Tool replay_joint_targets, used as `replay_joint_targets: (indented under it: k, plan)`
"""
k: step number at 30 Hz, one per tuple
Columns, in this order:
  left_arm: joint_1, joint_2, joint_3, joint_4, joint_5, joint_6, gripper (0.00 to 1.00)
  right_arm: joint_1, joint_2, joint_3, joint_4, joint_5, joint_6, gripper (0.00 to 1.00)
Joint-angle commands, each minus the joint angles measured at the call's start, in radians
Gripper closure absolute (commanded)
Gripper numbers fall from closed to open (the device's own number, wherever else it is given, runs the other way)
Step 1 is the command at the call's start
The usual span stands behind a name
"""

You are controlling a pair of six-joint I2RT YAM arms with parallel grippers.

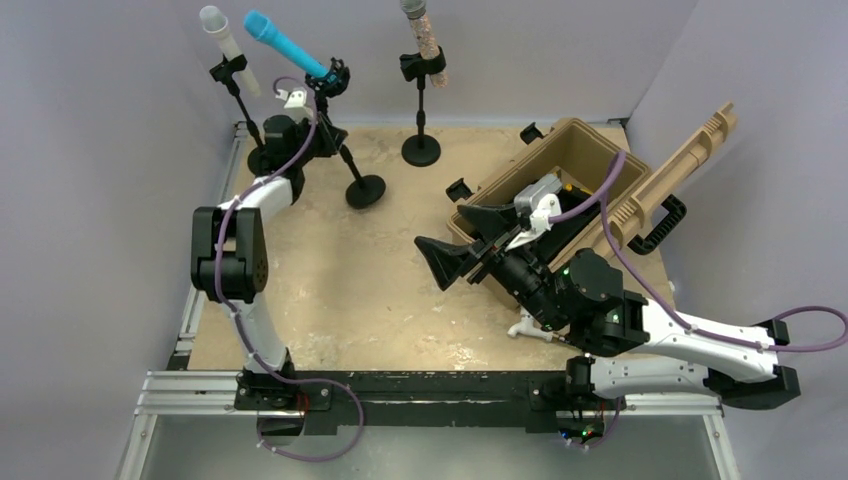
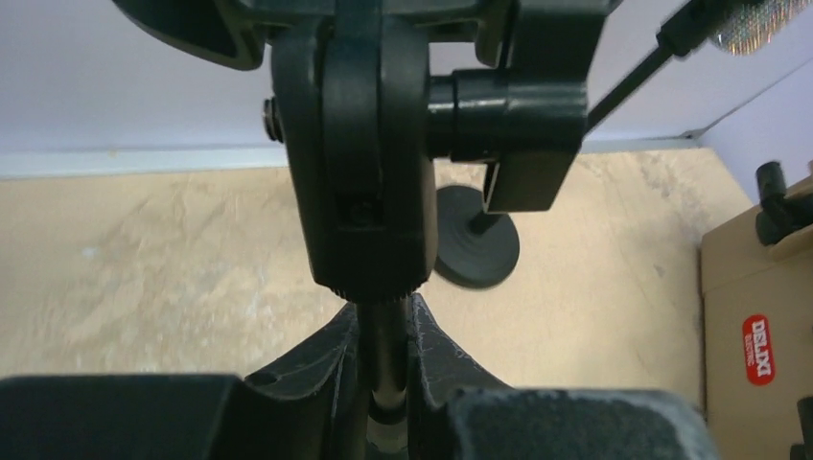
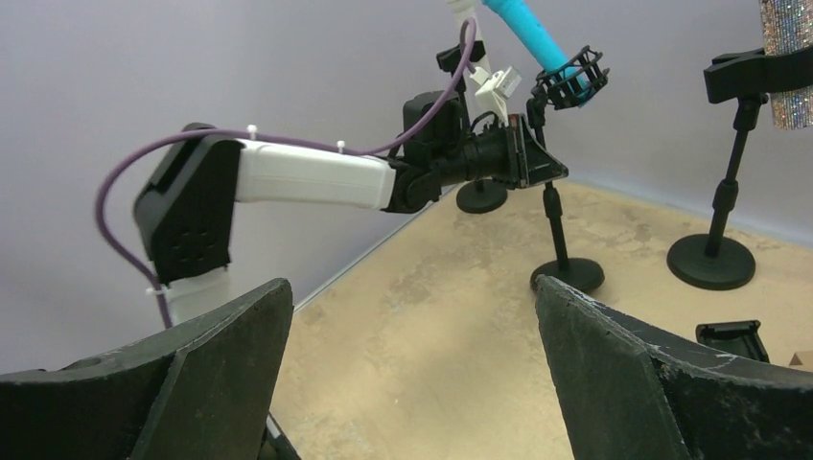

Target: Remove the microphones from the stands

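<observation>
My right gripper hangs well short of the stand. My left gripper should first pull the stand back to get the stand's round base onto the bare area in the middle of the table [image 1: 362, 258].
A blue microphone [image 1: 285, 45] sits tilted in the black clip [image 1: 333, 78] of the middle-left stand [image 1: 352, 165]. My left gripper [image 1: 331, 134] is shut on that stand's thin pole [image 2: 386, 359] just below the clip mount [image 2: 364, 172]. The right wrist view shows the same grip: the blue microphone [image 3: 525, 27] is in its clip [image 3: 571, 80], with the left gripper [image 3: 539, 163] on the pole under it. My right gripper [image 1: 455, 238] hangs open and empty above mid-table, its fingers [image 3: 230, 335] wide apart, well short of the stand.
A white microphone [image 1: 222, 40] on its stand is at the back left. A glittery microphone [image 1: 424, 35] stands on a round base [image 1: 420, 150] to the right. An open tan case [image 1: 570, 165] lies at the right, beside my right arm.
</observation>
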Motion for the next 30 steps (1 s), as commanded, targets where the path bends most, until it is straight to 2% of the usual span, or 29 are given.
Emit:
replay_joint_targets:
  k: [1, 4, 11, 21, 30]
  plan:
    - [-0.078, -0.201, -0.141, 0.039, -0.153, 0.152, 0.99, 0.003, 0.006, -0.014, 0.059, -0.009, -0.014, 0.04]
    - [-0.131, -0.294, -0.229, -0.007, -0.269, 0.223, 1.0, 0.003, 0.005, -0.029, 0.077, -0.015, -0.019, 0.04]
    - [-0.237, -0.477, -0.43, 0.01, -0.489, 0.304, 1.0, 0.003, 0.006, -0.049, 0.1, -0.032, -0.024, 0.04]
    - [-0.413, -0.703, -0.749, 0.193, -0.678, 0.333, 1.0, 0.004, 0.017, -0.074, 0.149, -0.066, -0.031, 0.04]
    - [-0.541, -0.888, -0.918, 0.177, -0.84, 0.368, 1.0, 0.003, 0.027, -0.088, 0.169, -0.092, -0.032, 0.05]
